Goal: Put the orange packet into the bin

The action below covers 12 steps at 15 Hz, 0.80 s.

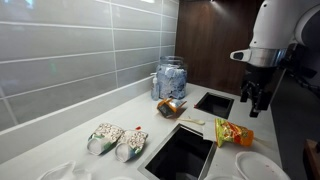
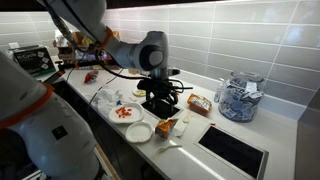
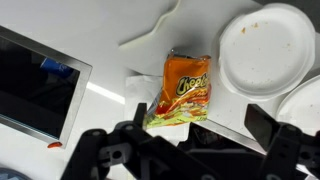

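Observation:
My open gripper lowers onto the middle of the orange packet [image 1: 234, 133] [image 3: 185, 90] next. The packet lies flat on the counter below, between the lines of my spread fingers.
The orange packet [image 3: 185, 90], a Cheetos bag, lies flat on the white counter; it shows in both exterior views [image 1: 232, 132] [image 2: 168, 125]. My gripper [image 3: 200, 135] hovers well above it, open and empty, with a finger on each side of the packet's lower end in the wrist view. It also shows in both exterior views [image 1: 256, 100] [image 2: 160, 100]. The bin is a square opening sunk in the counter [image 1: 182, 152] [image 2: 235, 150], beside the packet. In the wrist view its rim [image 3: 80, 95] is at the left, with something blue inside.
White plates [image 3: 265, 50] [image 2: 138, 131] sit close to the packet. A second, smaller opening [image 1: 214, 102] lies farther back. A brown packet [image 1: 172, 106], a jar of blue packets [image 1: 170, 78] and two tipped patterned cups [image 1: 105, 138] stand by the tiled wall.

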Motion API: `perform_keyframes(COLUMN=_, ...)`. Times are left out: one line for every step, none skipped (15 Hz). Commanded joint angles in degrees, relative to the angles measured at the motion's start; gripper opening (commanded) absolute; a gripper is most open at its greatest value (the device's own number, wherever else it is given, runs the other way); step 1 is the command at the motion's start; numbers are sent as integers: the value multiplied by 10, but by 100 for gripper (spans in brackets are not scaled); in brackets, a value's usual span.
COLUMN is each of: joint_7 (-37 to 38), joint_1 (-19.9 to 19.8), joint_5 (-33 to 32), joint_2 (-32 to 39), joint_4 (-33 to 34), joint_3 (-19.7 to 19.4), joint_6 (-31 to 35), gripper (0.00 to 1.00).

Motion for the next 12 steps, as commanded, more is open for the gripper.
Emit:
perform_keyframes(joint_7=-3, joint_1=-1, joint_5=2, joint_2=36, joint_4=-22, joint_3=3, joint_6=87, gripper=100)
perform_keyframes(joint_7=-6, joint_1=-1, joint_5=3, joint_2=58, joint_4=-9, joint_3=3, joint_6=98, gripper=100)
perform_keyframes(joint_7=-17, joint_1=3, joint_5=16, joint_2=67, joint_4=-12, joint_3=-3, joint_6=113, gripper=100)
perform_keyframes(joint_7=-23, joint_1=4, joint_5=24, joint_2=78, joint_4=-12, joint_3=-5, joint_6=125, gripper=100)
perform_keyframes(joint_7=-27, joint_1=4, joint_5=27, joint_2=87, joint_4=-12, joint_3=-6, joint_6=134, gripper=100)
perform_keyframes(joint_7=-35, joint_1=5, joint_5=35, joint_2=98, joint_4=-12, joint_3=-7, joint_6=142, gripper=100)
perform_keyframes(joint_7=-38, joint_1=2, joint_5=36, joint_2=108, joint_4=-12, joint_3=-6, joint_6=149, gripper=100)
perform_keyframes(joint_7=-40, joint_1=0, joint_5=36, joint_2=117, joint_4=-12, joint_3=-5, joint_6=155, gripper=100)
perform_keyframes(joint_7=-47, joint_1=0, joint_5=39, joint_2=127, joint_4=-12, joint_3=-6, joint_6=158, gripper=100)
perform_keyframes(joint_7=-49, joint_1=-2, joint_5=39, joint_2=137, joint_4=-10, joint_3=-6, joint_6=161, gripper=100)
perform_keyframes(joint_7=-50, joint_1=-5, joint_5=35, joint_2=148, joint_4=-7, joint_3=-4, joint_6=165, gripper=100)
perform_keyframes(joint_7=-55, joint_1=-7, joint_5=32, joint_2=158, joint_4=-5, joint_3=-4, joint_6=171, gripper=100)
